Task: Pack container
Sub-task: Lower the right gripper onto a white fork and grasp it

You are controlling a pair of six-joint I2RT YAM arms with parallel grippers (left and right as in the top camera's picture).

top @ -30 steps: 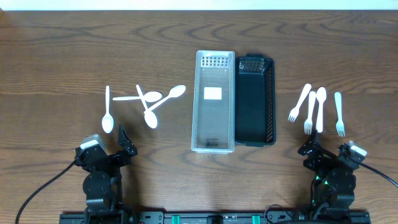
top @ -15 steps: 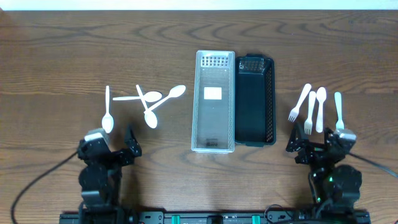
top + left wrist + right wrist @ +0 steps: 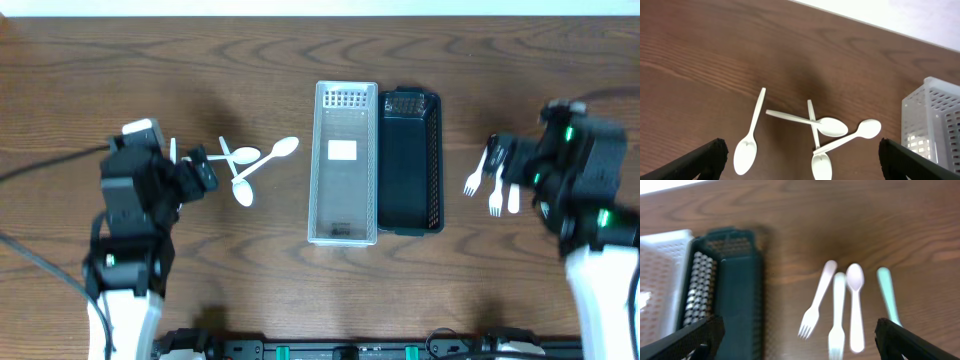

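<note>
The pale green handle (image 3: 888, 294) lies below my right gripper with bare table on both sides, so my right gripper needs to move down toward the right in the wrist view onto it next.
Several white plastic spoons (image 3: 830, 126) lie loosely crossed on the wood table, left of the clear container (image 3: 343, 238). In the overhead view they lie at left centre (image 3: 285, 148). My left gripper (image 3: 200, 170) hangs open and empty above them (image 3: 801, 147). A black basket (image 3: 435, 160) stands against the clear container's right side. Two white forks (image 3: 815, 305), one pale teal fork and one spoon (image 3: 856, 305) lie side by side right of the basket. My right gripper (image 3: 500, 160) is open and empty above them (image 3: 800, 325), partly hiding them from overhead.
Both containers hold no cutlery. The clear container has a white label (image 3: 342, 151) on its floor. The black basket (image 3: 735, 280) and part of the clear container (image 3: 660, 280) show in the right wrist view. The table's far edge meets a white surface (image 3: 900, 15).
Both arms have lifted from the table's front edge and swung forward. The left gripper now hangs over the spoons and the right over the forks. No cutlery has moved.
</note>
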